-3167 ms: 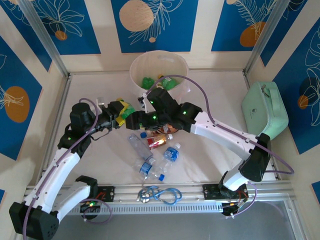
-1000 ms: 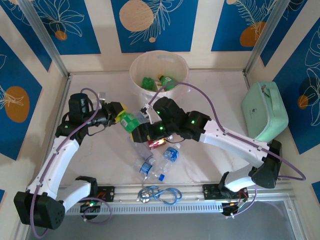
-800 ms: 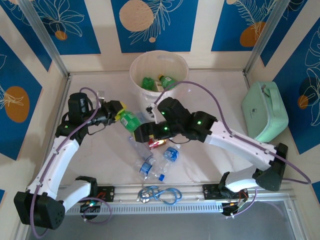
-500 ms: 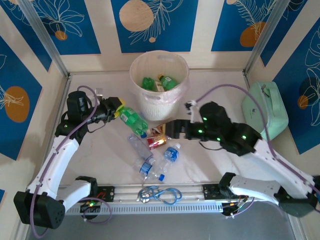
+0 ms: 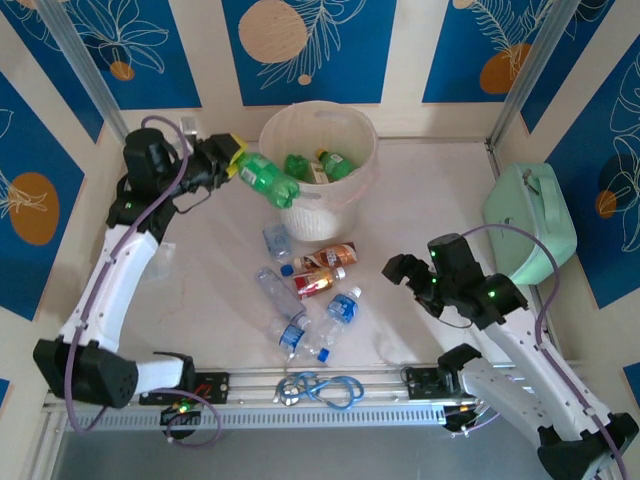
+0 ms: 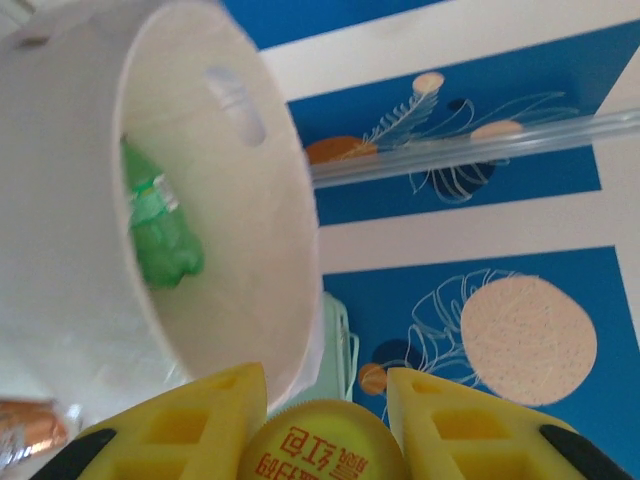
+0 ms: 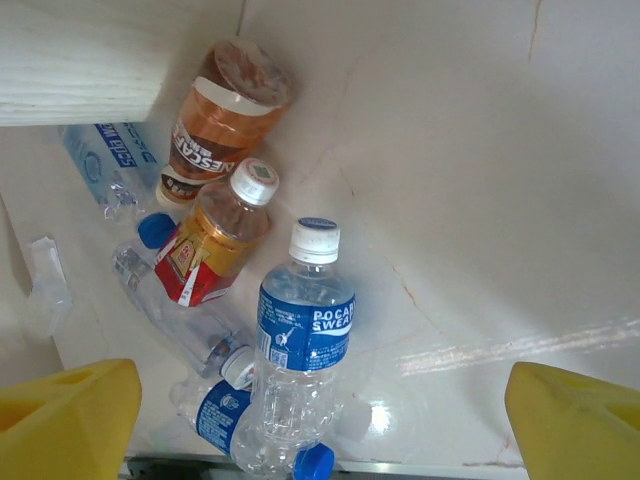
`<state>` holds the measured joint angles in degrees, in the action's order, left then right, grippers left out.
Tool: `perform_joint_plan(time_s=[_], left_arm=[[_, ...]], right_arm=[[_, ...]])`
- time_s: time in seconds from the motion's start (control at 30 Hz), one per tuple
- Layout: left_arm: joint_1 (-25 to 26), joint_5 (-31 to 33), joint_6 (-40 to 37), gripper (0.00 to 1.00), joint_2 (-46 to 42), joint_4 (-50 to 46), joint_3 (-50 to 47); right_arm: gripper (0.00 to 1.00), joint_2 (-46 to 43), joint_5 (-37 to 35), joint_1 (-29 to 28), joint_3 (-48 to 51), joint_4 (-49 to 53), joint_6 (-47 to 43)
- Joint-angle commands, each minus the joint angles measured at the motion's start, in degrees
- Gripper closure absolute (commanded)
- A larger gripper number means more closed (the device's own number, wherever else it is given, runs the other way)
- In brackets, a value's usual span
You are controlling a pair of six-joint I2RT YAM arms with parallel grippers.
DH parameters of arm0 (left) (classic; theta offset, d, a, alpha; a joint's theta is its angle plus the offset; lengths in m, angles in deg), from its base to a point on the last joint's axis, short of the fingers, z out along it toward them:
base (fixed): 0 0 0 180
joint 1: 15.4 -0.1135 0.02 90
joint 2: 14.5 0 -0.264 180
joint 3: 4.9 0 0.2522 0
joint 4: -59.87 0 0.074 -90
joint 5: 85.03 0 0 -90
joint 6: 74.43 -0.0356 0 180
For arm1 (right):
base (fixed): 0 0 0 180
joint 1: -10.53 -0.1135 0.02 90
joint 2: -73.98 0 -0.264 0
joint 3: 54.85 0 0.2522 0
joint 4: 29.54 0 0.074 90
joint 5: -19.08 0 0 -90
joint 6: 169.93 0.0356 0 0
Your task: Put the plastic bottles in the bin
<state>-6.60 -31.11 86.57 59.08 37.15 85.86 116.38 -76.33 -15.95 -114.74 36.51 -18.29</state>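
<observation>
The white bin's opening [image 6: 222,200] is beside my left gripper. My left gripper will next move outward and across the bin's rim, over that opening, and let go of the yellow cap [image 6: 320,447].
My left gripper [image 5: 236,160] is shut on the yellow cap [image 6: 320,447] of a green bottle [image 5: 268,181], which slants down over the left rim of the white bin [image 5: 345,120]. Two green bottles [image 5: 297,166] lie inside the bin [image 6: 215,215]. My right gripper [image 5: 402,271] hangs open and empty to the right of the loose bottles. In the right wrist view the right gripper [image 7: 320,380] is above them: a blue-labelled clear bottle [image 7: 300,335], a red-labelled one [image 7: 210,245] and a brown one [image 7: 225,110]. More clear bottles [image 5: 277,291] lie in front of the bin.
A mint-green case [image 5: 530,218] rests against the right wall. A blue looped cord [image 5: 322,389] lies on the front rail. Bare tabletop stretches between the bottle pile and the case.
My left arm has lifted the green bottle up and back to the bin's rim. My right arm has pulled away to the right, and its jaws have opened wide.
</observation>
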Motion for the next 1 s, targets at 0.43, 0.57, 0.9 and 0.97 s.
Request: perform_joint_plan(time_s=[0.43, 0.57, 0.9, 0.97], left_arm=[[6.06, 8.69, -2.51, 0.86, 32.69, -9.04, 41.44], [9.18, 11.18, -7.46, 0.86, 41.67, -18.46, 54.98], [13.61, 17.11, -13.41, 0.78, 51.57, -26.53, 64.01], [14.0, 17.08, -14.19, 0.65, 52.4, -26.73, 64.42]], right_arm=[[0.07, 0.04, 3.55, -0.3, 1.36, -1.21, 2.15], [0.07, -0.27, 3.39, -0.84, 1.98, -2.23, 2.77], [0.07, -0.31, 3.53, -1.38, 2.0, -2.19, 2.61], [0.07, -0.32, 3.74, -1.54, 1.86, -2.5, 2.77]])
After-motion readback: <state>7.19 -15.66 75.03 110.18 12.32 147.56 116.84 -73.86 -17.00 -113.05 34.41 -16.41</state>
